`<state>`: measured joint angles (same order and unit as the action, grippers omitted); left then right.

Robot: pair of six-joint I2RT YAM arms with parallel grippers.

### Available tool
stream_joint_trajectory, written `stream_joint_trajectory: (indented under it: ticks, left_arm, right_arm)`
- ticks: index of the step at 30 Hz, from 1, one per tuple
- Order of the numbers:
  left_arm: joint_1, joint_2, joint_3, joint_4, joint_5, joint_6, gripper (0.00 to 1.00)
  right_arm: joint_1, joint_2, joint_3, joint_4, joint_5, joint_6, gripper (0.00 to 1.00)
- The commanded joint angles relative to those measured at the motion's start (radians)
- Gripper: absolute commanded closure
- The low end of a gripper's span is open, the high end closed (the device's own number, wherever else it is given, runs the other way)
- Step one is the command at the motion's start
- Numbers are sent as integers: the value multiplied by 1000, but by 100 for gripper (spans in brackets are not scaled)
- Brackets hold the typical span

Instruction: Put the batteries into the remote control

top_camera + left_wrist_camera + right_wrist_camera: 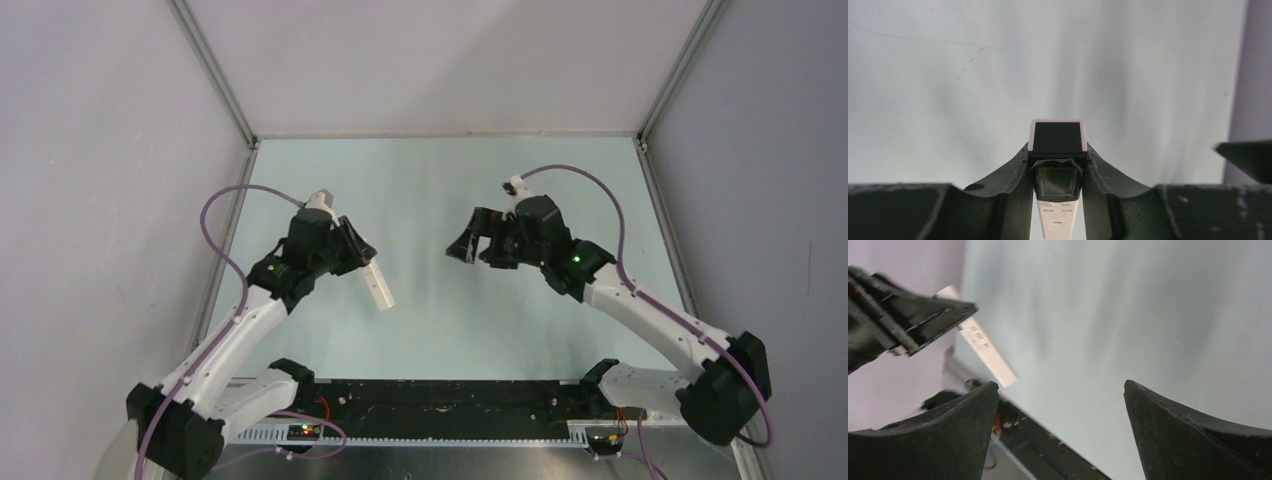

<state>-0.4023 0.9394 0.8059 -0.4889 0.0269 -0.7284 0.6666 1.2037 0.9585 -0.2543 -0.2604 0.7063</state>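
Observation:
The remote control [379,283] is still held above the table. It comes down onto the pale green top next, as my left gripper lowers and releases it.
My left gripper [362,256] is shut on the remote control [379,283], a slim white bar held above the table at the left. In the left wrist view the remote [1057,137] stands between my fingers [1008,175], its black end pointing toward the camera and its dark screen and buttons farther away. My right gripper [470,240] is open and empty, raised at the centre right and facing the left gripper. In the right wrist view the open gripper [1060,390] faces the white remote [989,359] and the left gripper's dark fingers. No batteries are in view.
The pale green table top [440,190] is walled by grey panels on the left, back and right. A black strip with wiring [440,400] runs along the near edge between the arm bases.

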Motion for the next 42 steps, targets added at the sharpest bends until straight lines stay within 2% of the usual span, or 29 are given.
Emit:
stream_joint_trajectory:
  ticks: [1, 6, 15, 17, 20, 22, 25, 27, 30, 34, 35, 38, 39, 42]
  left_arm:
    - [13, 81, 11, -24, -112, 60, 92]
    - [43, 240, 34, -36, -115, 102, 90]
    - [53, 459, 62, -38, -153, 126, 79]
    - [54, 472, 66, -38, -161, 126, 73]
    - [55, 490, 70, -39, -170, 128, 57]
    - [55, 505, 72, -39, -166, 127, 49]
    - [54, 529, 73, -39, -166, 126, 41]
    - [54, 541, 73, -41, -165, 127, 39]
    - [54, 536, 74, -47, -174, 127, 35]
    - [55, 470, 73, -69, -192, 126, 26]
    - [56, 452, 72, -75, -196, 124, 22]
    - [55, 344, 66, -104, -196, 117, 10]
    - [55, 292, 64, -115, -191, 112, 4]
    - [56, 182, 51, -142, -171, 103, 1]
  right_arm:
    - [-31, -137, -64, -196, 364, -45, 0]
    - [-100, -220, -189, -143, 222, -123, 1]
    - [-102, -245, -202, -182, 227, -141, 1]
    - [-102, -246, -204, -191, 219, -138, 1]
    - [-102, -249, -205, -197, 220, -137, 1]
    - [-103, -251, -205, -202, 237, -133, 1]
    - [-105, -251, -205, -218, 257, -119, 3]
    - [-107, -253, -205, -230, 260, -109, 3]
    - [-108, -263, -205, -250, 290, -98, 4]
    - [-111, -295, -205, -260, 307, -88, 4]
    - [-112, -307, -203, -262, 312, -86, 4]
    - [-116, -332, -190, -287, 331, -91, 3]
    - [-116, -344, -184, -298, 346, -92, 2]
    - [-116, -381, -150, -354, 405, -97, 1]
